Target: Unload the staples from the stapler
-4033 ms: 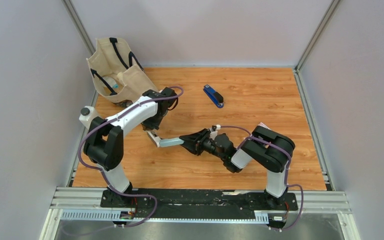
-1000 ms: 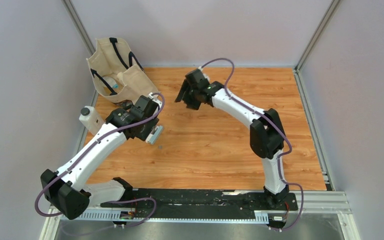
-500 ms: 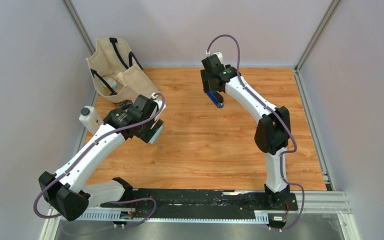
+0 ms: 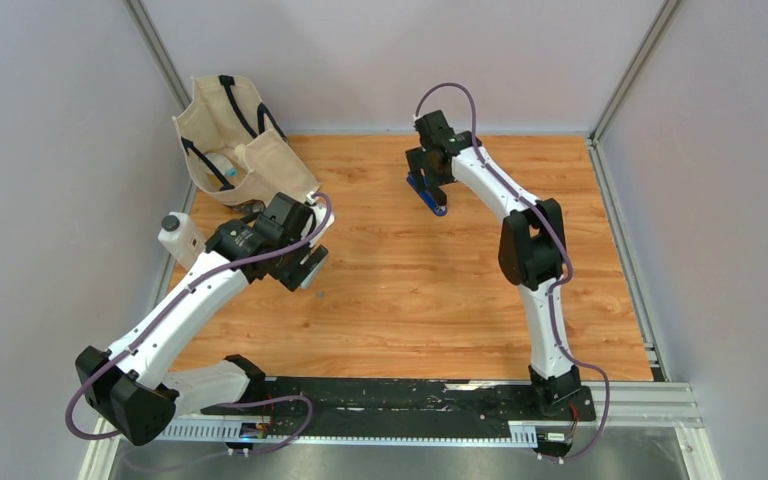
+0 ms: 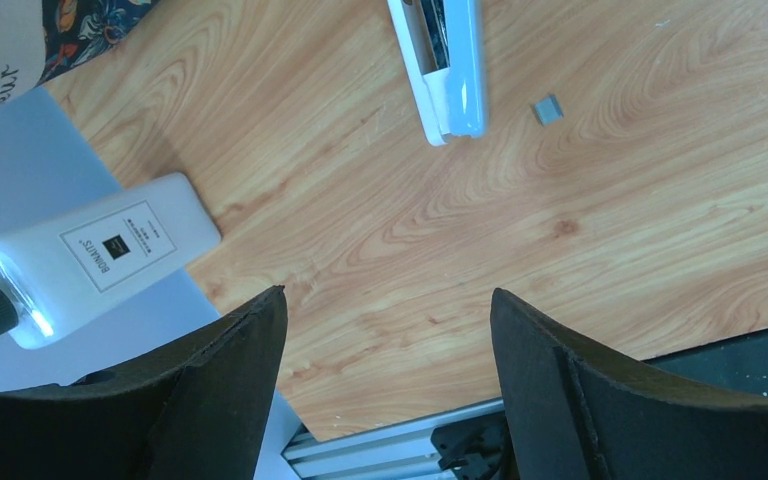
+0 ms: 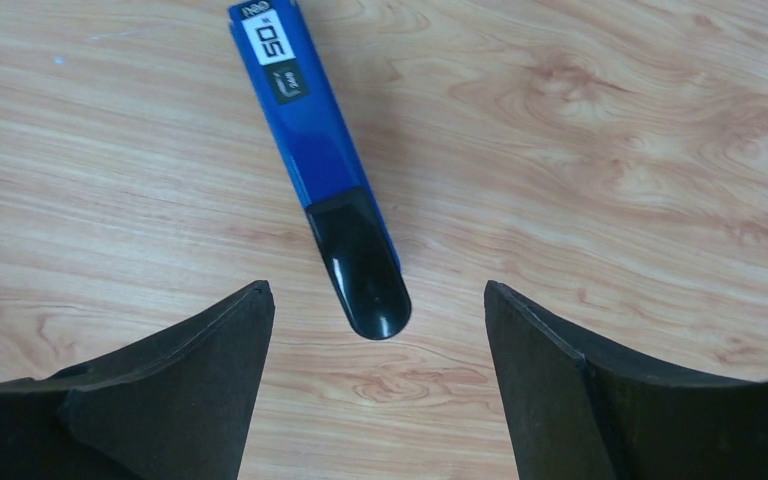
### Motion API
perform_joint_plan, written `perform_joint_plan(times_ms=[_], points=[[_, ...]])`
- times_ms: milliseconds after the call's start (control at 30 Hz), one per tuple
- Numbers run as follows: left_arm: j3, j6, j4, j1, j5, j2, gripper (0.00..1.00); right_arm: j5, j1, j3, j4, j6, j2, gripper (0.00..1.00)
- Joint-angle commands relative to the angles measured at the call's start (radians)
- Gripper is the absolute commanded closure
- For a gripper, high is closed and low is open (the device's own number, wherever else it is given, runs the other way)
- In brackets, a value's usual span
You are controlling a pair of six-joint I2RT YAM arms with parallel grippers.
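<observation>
I need to lower my right gripper's spread fingers around the blue stapler's black end next, at its seam with the blue body (image 6: 343, 209), and close them. The black end lies below, between the fingers.
A pale blue-and-white stapler (image 5: 442, 62) lies on the wooden table, beyond my left gripper (image 5: 388, 292). That gripper hangs open above bare wood and holds nothing. A small grey piece (image 5: 548, 109), which looks like a short bit of staples, lies just right of this stapler. A blue stapler (image 6: 315, 140) with a black end (image 6: 365, 270) lies flat at the far side of the table. My right gripper (image 6: 376, 286) is open just over its black end, one finger on each side, not touching it. From above, the right gripper (image 4: 430, 185) covers part of the blue stapler (image 4: 428, 200).
A beige canvas bag (image 4: 230, 140) stands at the back left corner. A white bottle with a black cap (image 5: 80, 260) stands upright at the left edge of the table, close to my left arm (image 4: 190, 300). An aluminium rail (image 5: 390, 445) runs along the near edge.
The right gripper swung from the table's middle to the far blue stapler and came down over it. Both grippers opened wider. The left arm hardly moved in the last second.
</observation>
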Motion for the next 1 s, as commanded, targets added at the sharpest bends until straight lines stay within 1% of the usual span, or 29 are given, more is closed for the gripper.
perform_joint_plan(times_ms=[0, 267, 400, 467, 567, 633, 667, 733, 800, 900, 967], points=[[-0.008, 0.038, 0.007, 0.004, 0.001, -0.019, 0.17, -0.105, -0.011, 0.065, 0.026, -0.023, 0.025, 0.19], [-0.006, 0.058, 0.007, 0.004, 0.001, -0.006, 0.17, -0.044, -0.013, 0.13, 0.018, -0.009, 0.125, 0.28], [-0.008, 0.067, 0.014, 0.005, -0.01, 0.004, 0.16, -0.052, -0.013, 0.142, 0.018, -0.005, 0.153, 0.37], [-0.005, 0.068, 0.017, 0.004, -0.012, 0.013, 0.16, -0.053, -0.014, 0.142, 0.018, 0.002, 0.164, 0.47], [-0.002, 0.064, 0.019, 0.005, -0.012, 0.021, 0.16, -0.056, -0.016, 0.137, 0.023, 0.015, 0.167, 0.6], [-0.003, 0.062, 0.022, 0.005, -0.012, 0.027, 0.16, -0.069, -0.016, 0.13, 0.021, 0.031, 0.162, 0.72], [-0.006, 0.061, 0.03, 0.007, -0.013, 0.029, 0.16, -0.075, -0.014, 0.124, 0.021, 0.044, 0.155, 0.77], [-0.009, 0.049, 0.043, 0.004, -0.015, 0.035, 0.16, -0.11, -0.016, 0.093, 0.029, 0.078, 0.129, 0.85], [-0.02, 0.018, 0.066, 0.004, -0.003, 0.044, 0.16, -0.171, -0.014, 0.036, 0.049, 0.136, 0.081, 0.89], [-0.019, 0.021, 0.094, -0.01, 0.071, 0.073, 0.16, -0.284, 0.001, -0.108, 0.116, 0.242, -0.026, 0.95], [0.003, 0.018, 0.123, -0.012, 0.129, 0.102, 0.15, -0.314, 0.025, -0.233, 0.185, 0.294, -0.112, 0.98]])
